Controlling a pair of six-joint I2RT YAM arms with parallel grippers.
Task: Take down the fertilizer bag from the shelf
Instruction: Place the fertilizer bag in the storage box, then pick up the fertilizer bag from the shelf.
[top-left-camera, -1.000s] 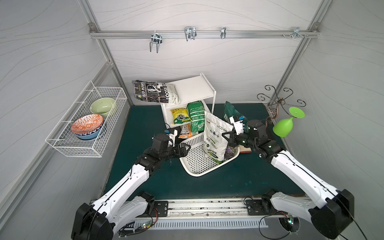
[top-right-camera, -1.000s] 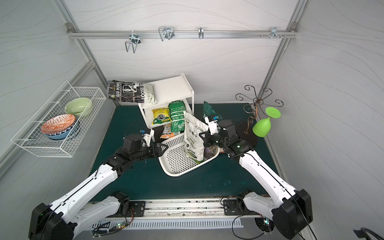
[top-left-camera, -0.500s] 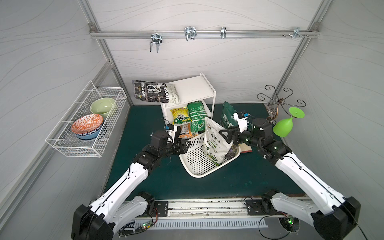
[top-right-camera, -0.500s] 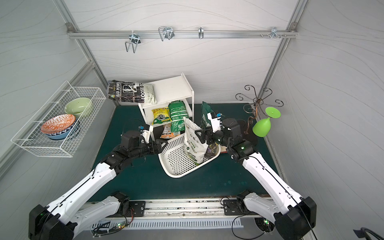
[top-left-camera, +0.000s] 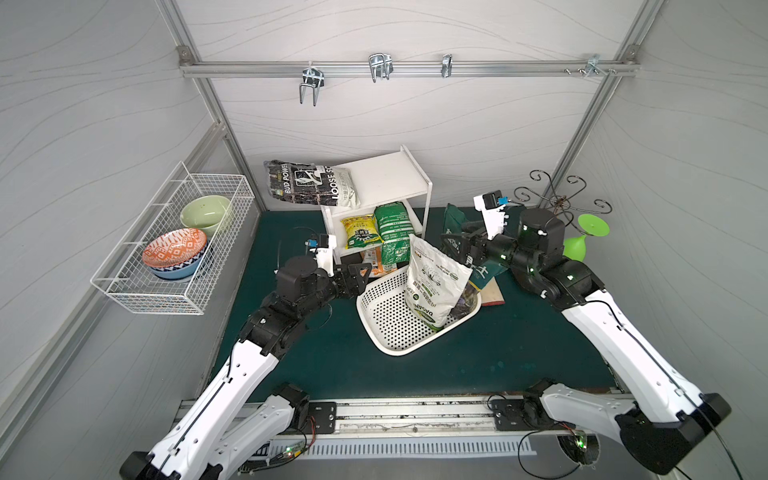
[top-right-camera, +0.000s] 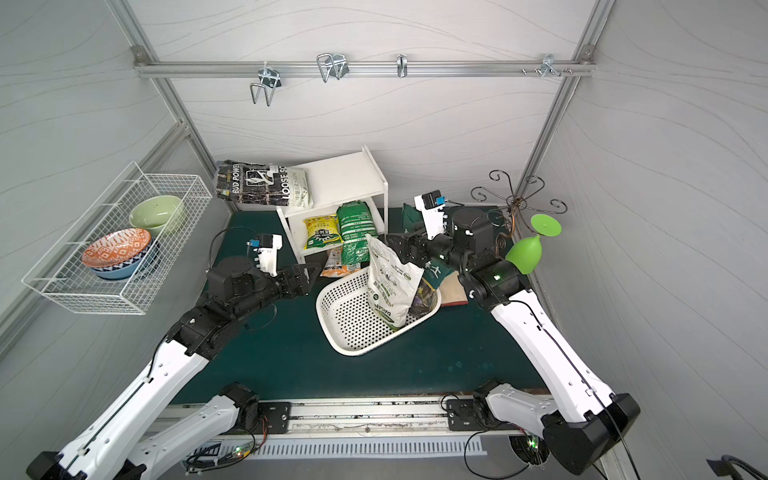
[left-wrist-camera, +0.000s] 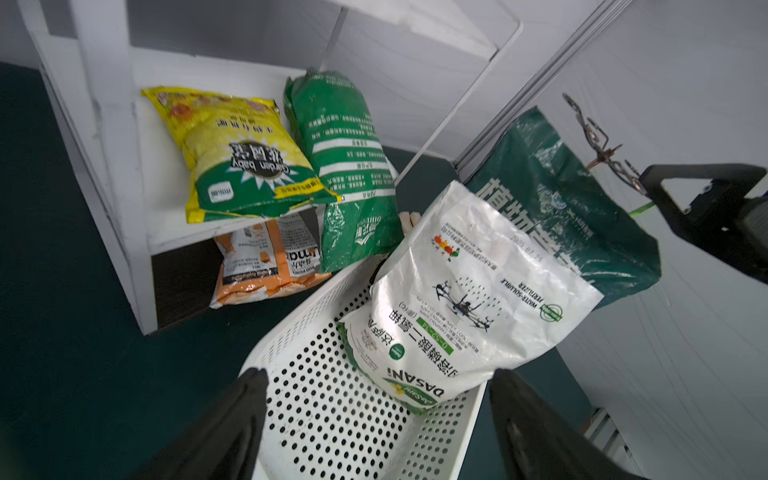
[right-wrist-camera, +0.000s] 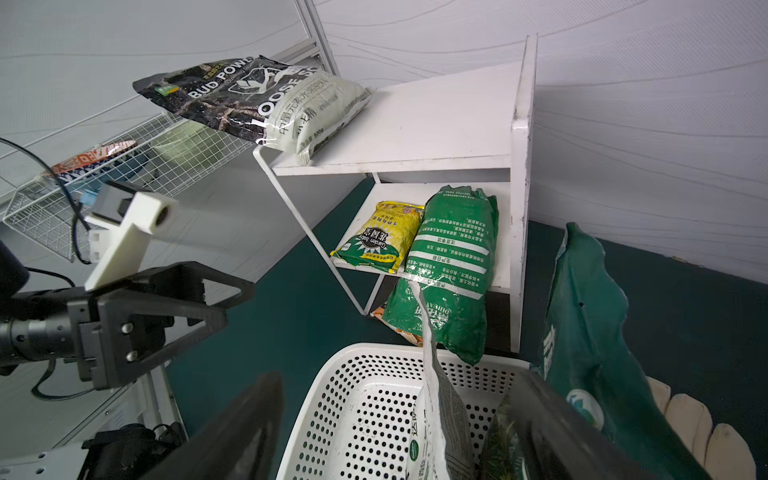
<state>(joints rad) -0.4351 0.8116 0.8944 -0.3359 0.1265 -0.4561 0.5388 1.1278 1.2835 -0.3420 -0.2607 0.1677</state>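
Note:
The black soil bag's near side edge (top-left-camera: 299, 200) sticks out over the shelf's top board with open air below it, so my left gripper needs to go up and outward to that edge of the black soil bag next.
The white fertilizer bag (top-left-camera: 434, 286) (top-right-camera: 390, 282) stands upright in the white perforated basket (top-left-camera: 386, 345) (top-right-camera: 345, 347), leaning on its right wall, in front of the shelf (top-left-camera: 386, 178) (top-right-camera: 345, 174). My right gripper (top-left-camera: 452, 246) (top-right-camera: 395, 245) is open just behind the bag's top edge, a little apart from it. In the right wrist view the bag (right-wrist-camera: 436, 415) rises edge-on between the spread jaws of that gripper (right-wrist-camera: 397, 376). My left gripper (top-left-camera: 358, 277) (top-right-camera: 309, 275) is open and empty at the basket's left corner. In the left wrist view it (left-wrist-camera: 376, 374) faces the bag (left-wrist-camera: 469, 291).
A black soil bag (top-left-camera: 309, 189) overhangs the shelf's top board. A yellow bag (top-left-camera: 361, 232) and a green bag (top-left-camera: 392, 237) are on the middle board, an orange bag (top-left-camera: 374, 266) below. A dark green bag (top-left-camera: 453, 220) stands behind my right gripper. A wire basket (top-left-camera: 174, 291) with bowls hangs left; a green glass (top-left-camera: 577, 245) hangs right.
My right gripper has opened and let go of the fertilizer bag, then drawn back up and to the right. The bag has settled lower in the basket. The left gripper has risen.

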